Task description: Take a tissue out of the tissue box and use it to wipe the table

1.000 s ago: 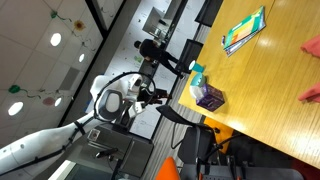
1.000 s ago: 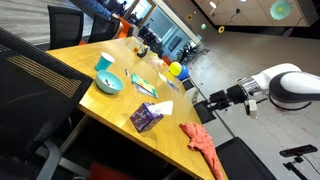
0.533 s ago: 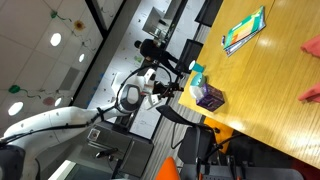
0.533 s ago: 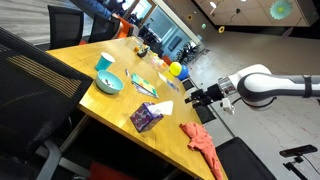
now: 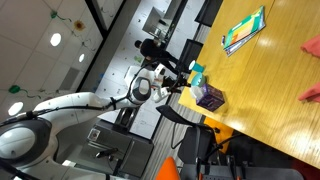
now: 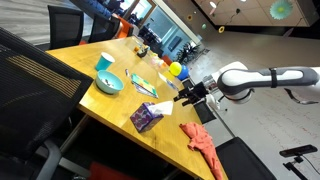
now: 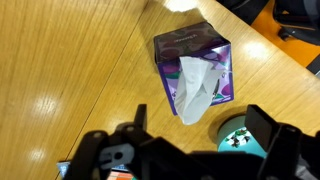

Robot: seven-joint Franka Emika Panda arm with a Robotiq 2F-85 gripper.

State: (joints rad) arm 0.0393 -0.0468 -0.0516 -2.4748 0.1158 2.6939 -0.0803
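The white tissue sticks up from the purple box, apart from my open fingers, so my gripper will lower slightly toward the tissue's upper end (image 5: 194,93) (image 7: 193,101) next.
A purple tissue box (image 7: 193,61) stands on the wooden table (image 7: 70,80) with a white tissue (image 7: 196,92) sticking out of its top. It shows in both exterior views (image 6: 147,116) (image 5: 209,96). My gripper (image 7: 205,135) is open and empty, hovering above the table just beyond the box, apart from the tissue. In an exterior view the gripper (image 6: 185,94) hangs over the table edge near the box, and it shows in the other too (image 5: 178,89).
A teal bowl (image 6: 109,83) and a teal cup (image 6: 105,63) stand beyond the box. A red cloth (image 6: 201,140) lies near the table edge. A green book (image 5: 244,30) lies farther off. Black office chairs (image 6: 40,70) surround the table.
My arm has swung in from off the table toward the tissue box; the gripper now hangs over the table edge close to the box.
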